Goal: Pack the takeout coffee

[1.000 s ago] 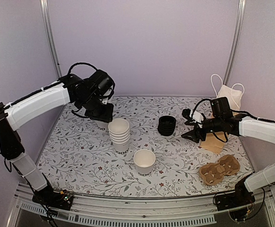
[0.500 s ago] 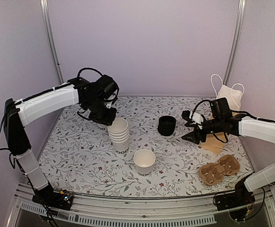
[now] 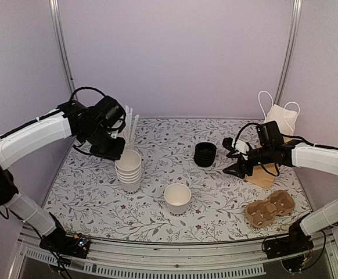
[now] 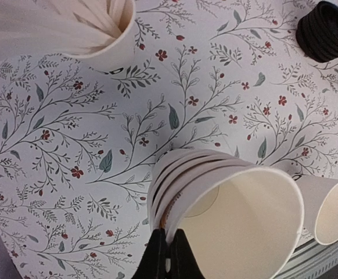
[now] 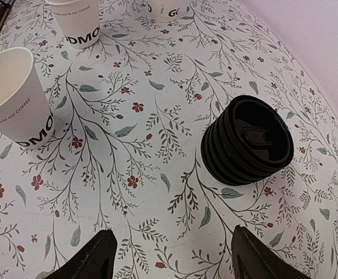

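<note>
Next, my left gripper shifts the stack of white cups outward and to its left in the top view and releases the top cup's rim, onto bare tabletop beside the stirrers.
A takeout coffee with its lid on is out of view. A single lidless white cup [image 3: 177, 197] [image 5: 18, 99] with dark print stands at the front middle of the table. Left of it is a stack of white cups [image 3: 129, 168] [image 4: 215, 197]. My left gripper [image 3: 112, 152] [image 4: 170, 256] is shut on the rim of the top cup of that stack. A stack of black lids [image 3: 205, 154] [image 5: 250, 142] stands at the middle right. My right gripper [image 3: 232, 157] [image 5: 169, 256] hovers open just right of the lids, holding nothing.
A cup of white stirrers [image 3: 128, 131] [image 4: 93, 29] stands behind the cup stack. A brown cardboard cup carrier [image 3: 269, 209] lies at the front right. A brown paper bag [image 3: 265, 174] lies under the right arm, and a white bag [image 3: 282, 119] stands at the back right.
My left gripper has closed on the cup stack's rim. Arm and stack have shifted left and a little nearer, uncovering the stirrer cup. The right arm has barely moved.
</note>
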